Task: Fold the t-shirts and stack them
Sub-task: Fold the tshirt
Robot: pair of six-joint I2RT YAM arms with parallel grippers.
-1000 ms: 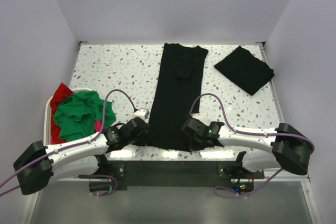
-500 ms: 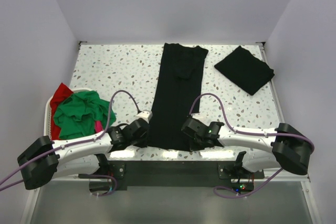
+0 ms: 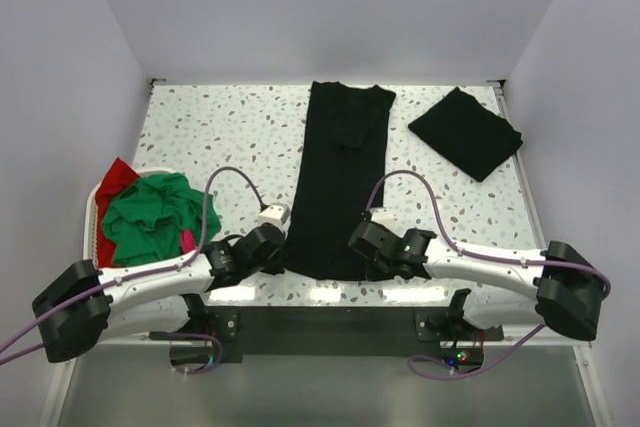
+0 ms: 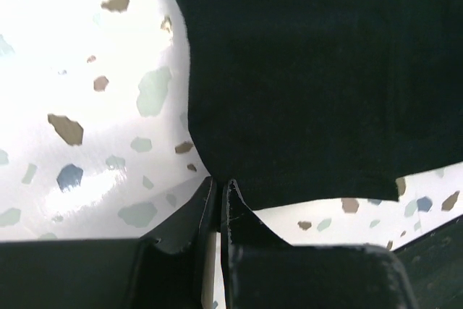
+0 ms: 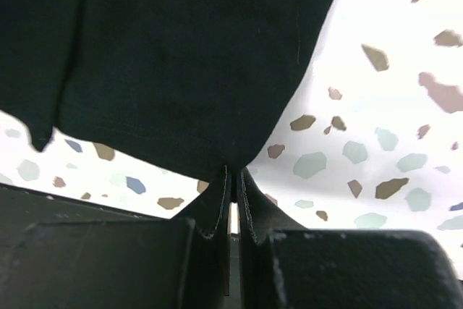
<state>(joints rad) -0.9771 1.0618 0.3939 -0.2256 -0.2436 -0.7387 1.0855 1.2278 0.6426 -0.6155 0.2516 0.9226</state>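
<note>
Next, my left gripper rises, carries the t-shirt's hem outward and releases it on the t-shirt's far half (image 3: 314, 135), which lies outward of the gripper, as the folded t-shirt is long.
A black t-shirt (image 3: 335, 182), folded lengthwise into a long strip, lies down the middle of the table. My left gripper (image 3: 283, 255) is shut on its near left hem corner; in the left wrist view the fingertips (image 4: 219, 182) pinch the cloth edge (image 4: 318, 85). My right gripper (image 3: 362, 249) is shut on the near right hem corner; in the right wrist view the fingertips (image 5: 233, 171) pinch the hem (image 5: 181, 70). A second black t-shirt (image 3: 465, 132) lies folded at the back right. Green (image 3: 155, 217), red (image 3: 118, 177) and magenta (image 3: 187, 240) shirts are heaped at the left.
The coloured shirts lie in a white plastic basket (image 3: 95, 209) at the near left. The speckled table (image 3: 220, 137) is walled on three sides. Purple cables loop over both arms near the shirt's hem.
My left gripper has moved right to the shirt's near left corner. My right gripper has shifted slightly right. The near hem has drawn a little away from the table's front edge.
</note>
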